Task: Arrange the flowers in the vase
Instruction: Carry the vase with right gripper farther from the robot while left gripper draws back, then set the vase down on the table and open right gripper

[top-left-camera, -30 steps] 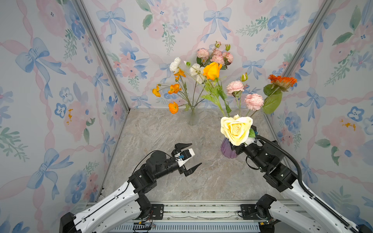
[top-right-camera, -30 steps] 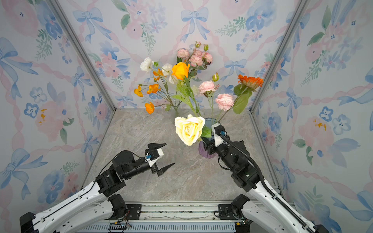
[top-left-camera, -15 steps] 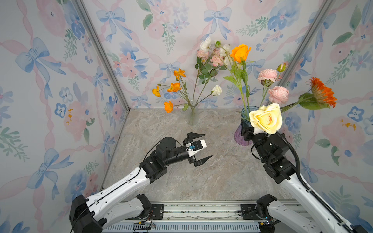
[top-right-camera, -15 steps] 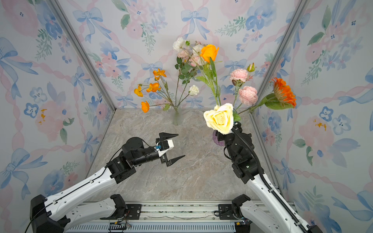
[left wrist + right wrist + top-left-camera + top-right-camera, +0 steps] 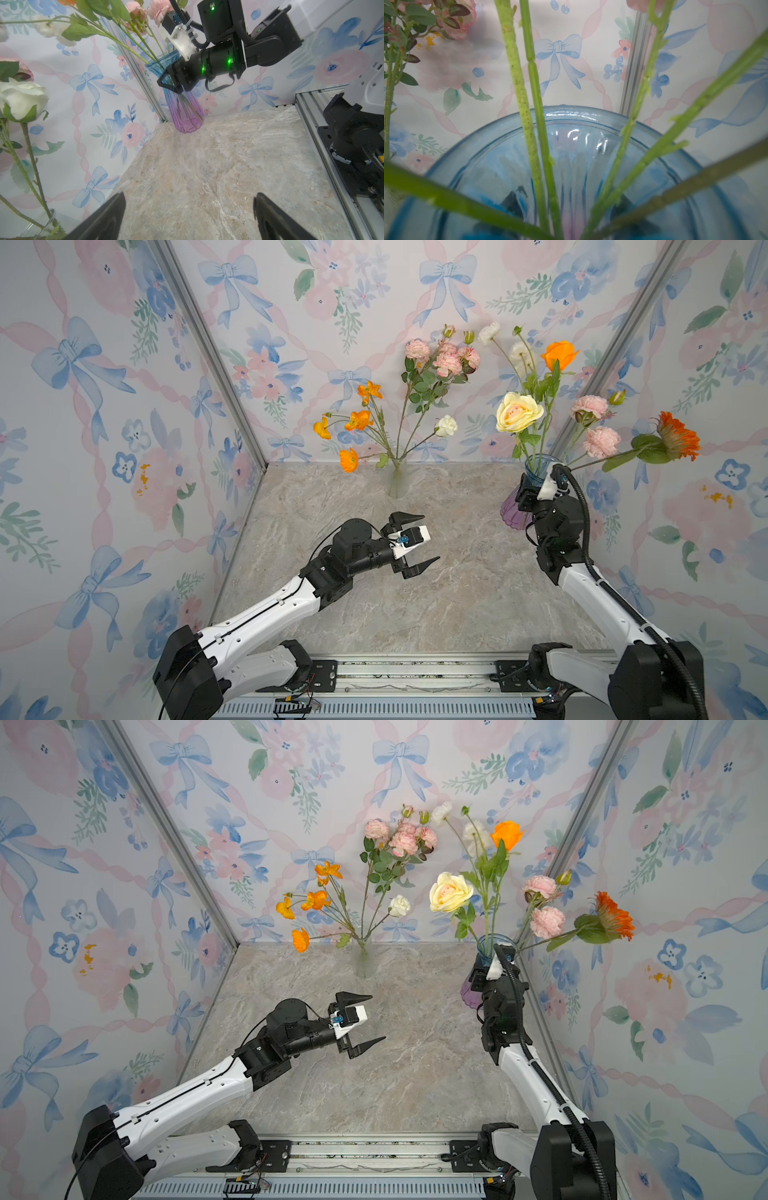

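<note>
The vase's purple base hangs clear, so the robot's right gripper should next move down until the vase (image 5: 509, 510) stands on the bare tabletop below, and let go of the vase's neck.
The vase (image 5: 509, 510) (image 5: 469, 992) is ribbed glass, blue at the rim and purple at the base, near the back right corner. My right gripper (image 5: 525, 489) (image 5: 482, 973) (image 5: 174, 83) is shut on its neck. It holds several flowers: a cream rose (image 5: 518, 412) (image 5: 450, 892), an orange rose (image 5: 559, 354), pink blooms (image 5: 600, 441) and an orange daisy (image 5: 677, 435). Their green stems (image 5: 527, 104) cross the blue rim (image 5: 581, 116) in the right wrist view. My left gripper (image 5: 429, 538) (image 5: 377, 1017) (image 5: 190, 207) hangs open over mid table, holding nothing.
A clear glass vase (image 5: 397, 483) (image 5: 365, 965) (image 5: 41, 224) at the back centre holds orange poppies (image 5: 359, 418), a pink spray (image 5: 446, 360) and a white bud (image 5: 446, 425). Papered walls close in on three sides. A metal rail (image 5: 415, 680) runs along the front edge.
My right gripper has carried the vase and its flowers from mid table back and right toward the corner. My left gripper has reached farther in toward the table's middle, still open.
</note>
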`<move>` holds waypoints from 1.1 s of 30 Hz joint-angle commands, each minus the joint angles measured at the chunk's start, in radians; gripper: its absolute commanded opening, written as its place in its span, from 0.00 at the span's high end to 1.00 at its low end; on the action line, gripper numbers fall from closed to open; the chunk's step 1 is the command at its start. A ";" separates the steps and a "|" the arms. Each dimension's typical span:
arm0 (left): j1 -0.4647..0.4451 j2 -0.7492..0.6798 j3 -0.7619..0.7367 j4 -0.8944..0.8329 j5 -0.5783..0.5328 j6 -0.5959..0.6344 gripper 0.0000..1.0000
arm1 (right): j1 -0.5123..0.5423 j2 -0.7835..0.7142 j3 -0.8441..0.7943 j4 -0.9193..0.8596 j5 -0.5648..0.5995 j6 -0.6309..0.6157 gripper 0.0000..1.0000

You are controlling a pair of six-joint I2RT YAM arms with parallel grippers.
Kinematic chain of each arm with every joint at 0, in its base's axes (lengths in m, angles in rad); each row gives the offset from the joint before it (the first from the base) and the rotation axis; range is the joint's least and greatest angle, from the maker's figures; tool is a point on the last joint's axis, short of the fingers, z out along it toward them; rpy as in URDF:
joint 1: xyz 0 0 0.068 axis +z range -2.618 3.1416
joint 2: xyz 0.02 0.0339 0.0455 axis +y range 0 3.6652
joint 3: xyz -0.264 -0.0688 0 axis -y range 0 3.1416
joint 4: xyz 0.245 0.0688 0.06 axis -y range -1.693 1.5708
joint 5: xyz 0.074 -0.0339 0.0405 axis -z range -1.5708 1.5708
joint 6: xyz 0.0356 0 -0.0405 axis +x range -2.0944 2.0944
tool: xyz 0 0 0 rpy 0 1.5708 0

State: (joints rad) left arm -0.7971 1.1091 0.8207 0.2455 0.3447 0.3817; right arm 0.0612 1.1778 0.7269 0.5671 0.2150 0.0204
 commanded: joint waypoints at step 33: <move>0.110 0.045 0.011 0.023 0.046 -0.041 0.02 | 0.026 0.750 0.232 0.805 -0.005 -0.080 0.61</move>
State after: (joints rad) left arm -0.6933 1.1492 0.8211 0.2573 0.3683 0.3550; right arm 0.0761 1.9388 0.9009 1.1721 0.1886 -0.0582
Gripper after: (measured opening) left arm 0.979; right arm 0.679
